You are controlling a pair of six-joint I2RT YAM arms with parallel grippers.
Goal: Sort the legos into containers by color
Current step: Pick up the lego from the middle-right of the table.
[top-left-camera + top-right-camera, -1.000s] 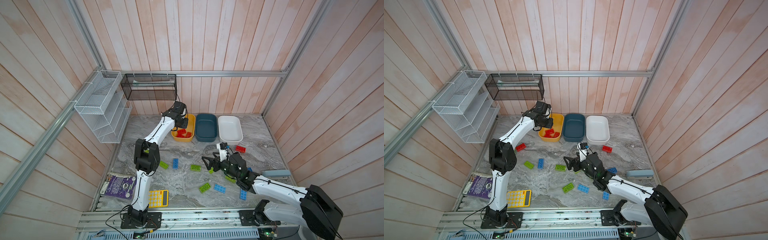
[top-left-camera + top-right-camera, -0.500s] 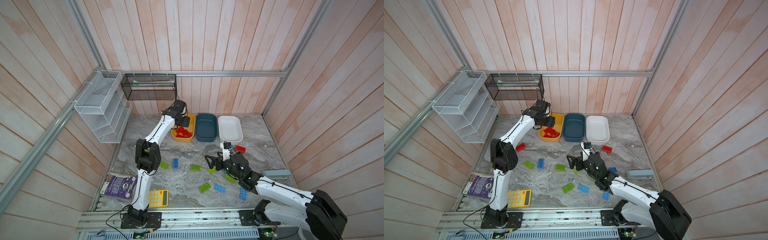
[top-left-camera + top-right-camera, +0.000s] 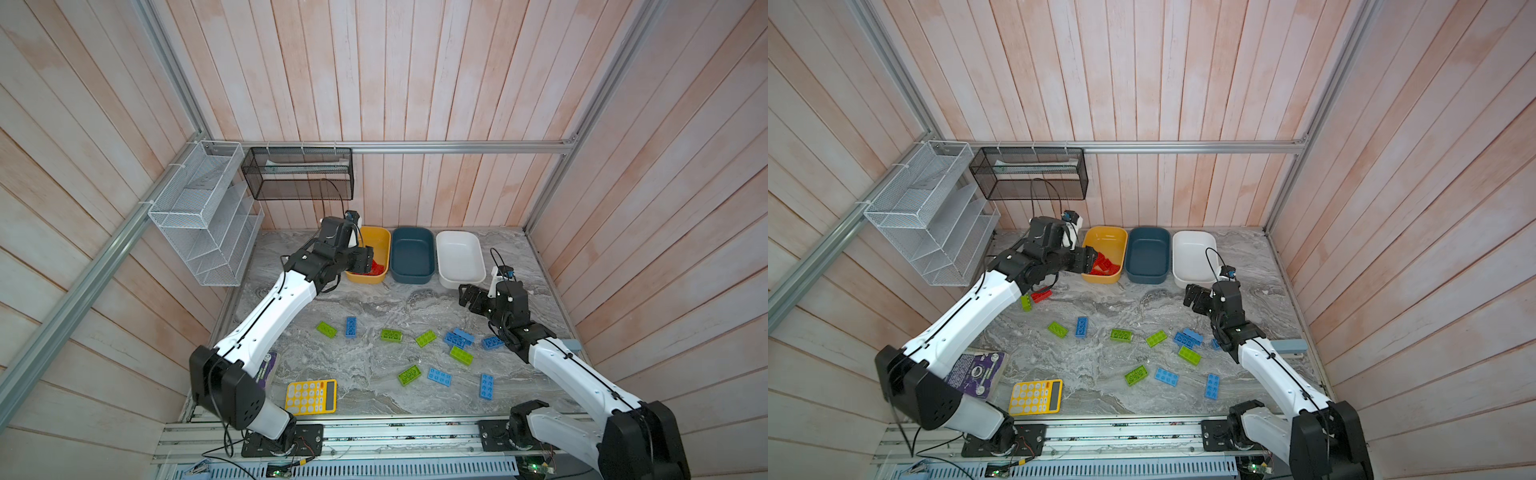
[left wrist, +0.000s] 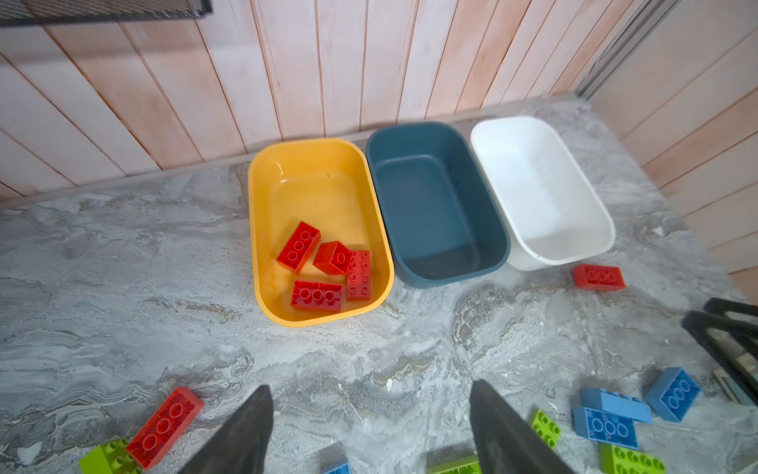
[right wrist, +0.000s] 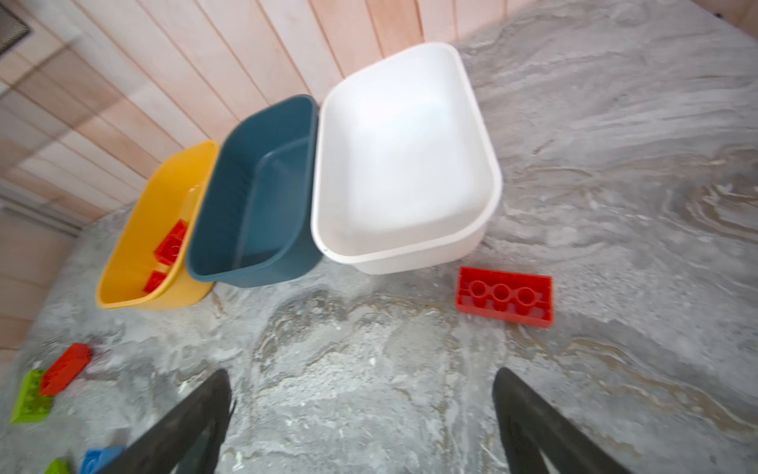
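Note:
I should lower my right gripper outward next onto the red lego (image 5: 503,297) by the white tub's near end, as it lies loose while other reds are in the yellow tub.
Three containers stand in a row at the back: a yellow tub (image 3: 381,240) holding several red legos (image 4: 316,294), an empty teal tub (image 3: 411,254) and an empty white tub (image 3: 459,254). My left gripper (image 3: 365,260) hangs open by the yellow tub's near left rim, with nothing between its fingers (image 4: 246,435). My right gripper (image 3: 466,293) is open and empty in front of the white tub, near a loose red lego (image 5: 504,297). Another red lego (image 3: 1041,295) lies beside a green one (image 3: 1026,302) under the left arm. Green (image 3: 326,329) and blue legos (image 3: 350,326) are scattered mid-table.
A yellow calculator (image 3: 311,397) and a purple book (image 3: 973,372) lie at the front left. A white wire rack (image 3: 203,216) and a black mesh basket (image 3: 299,174) hang on the walls. A grey-blue block (image 3: 1289,346) lies by the right wall.
My left gripper has opened at the yellow tub. My right arm has swung from the scattered bricks toward the back right, ending in front of the white tub.

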